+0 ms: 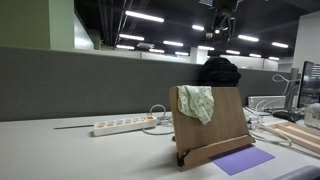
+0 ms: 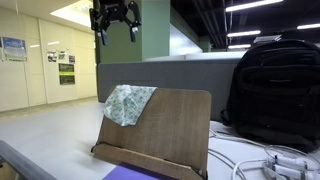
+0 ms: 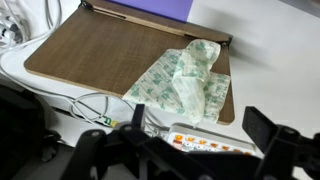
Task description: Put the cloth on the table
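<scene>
I should next move my gripper well down onto the cloth's top corner (image 1: 184,90) (image 3: 212,114) beside the board's upper corner, where the cloth hangs over the board's edge.
A pale green patterned cloth (image 1: 198,101) hangs over the top edge of a tilted wooden board stand (image 1: 212,135) on the white table (image 1: 60,155). It shows in both exterior views, also at the board's upper corner (image 2: 128,103). In the wrist view the cloth (image 3: 185,82) lies on the brown board (image 3: 95,55), draped over its edge. My gripper (image 2: 114,27) hangs high above the board, open and empty. In the wrist view its two fingers (image 3: 185,150) stand wide apart below the cloth.
A white power strip (image 1: 122,125) with orange switches lies behind the board, with cables (image 1: 158,118) beside it. A black backpack (image 2: 275,90) stands behind the board. A purple sheet (image 1: 241,160) lies at the board's foot. A grey partition (image 1: 80,80) runs along the back.
</scene>
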{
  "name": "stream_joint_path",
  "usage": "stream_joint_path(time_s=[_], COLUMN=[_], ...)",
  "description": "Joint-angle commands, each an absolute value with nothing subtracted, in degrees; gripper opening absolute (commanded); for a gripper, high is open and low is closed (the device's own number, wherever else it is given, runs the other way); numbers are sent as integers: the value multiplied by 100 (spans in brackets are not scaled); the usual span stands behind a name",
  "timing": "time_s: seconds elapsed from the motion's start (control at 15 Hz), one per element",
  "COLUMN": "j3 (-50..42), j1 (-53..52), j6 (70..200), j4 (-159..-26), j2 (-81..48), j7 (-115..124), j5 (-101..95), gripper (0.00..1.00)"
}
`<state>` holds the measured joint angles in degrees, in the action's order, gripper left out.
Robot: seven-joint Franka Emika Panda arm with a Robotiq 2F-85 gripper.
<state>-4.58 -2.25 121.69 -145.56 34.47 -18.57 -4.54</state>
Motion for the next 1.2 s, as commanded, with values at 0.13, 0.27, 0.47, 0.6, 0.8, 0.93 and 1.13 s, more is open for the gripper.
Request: stream_joint_path(time_s=[0.13,0.27,0.47,0.6,0.8,0.93,1.13], j3=[-558,-596,-618,-591,-574,-568,-531], j1=[-286,-273,-246,-202,-202,-235,-284], j6=[12574,12678,12863,13133,13644,13938,14267], j4=[-14907,-15003,-15128,-15219,-15308,-15318,-15300], j2=[2952,2784,2526,2352,2070,1878,1600], j7=[-2129,-2191,-2163,-2039,-1999,-2011,-2022], j5=[-436,-399,-338,-349,-261,-143,54], gripper=[100,100,100,100,100,100,100])
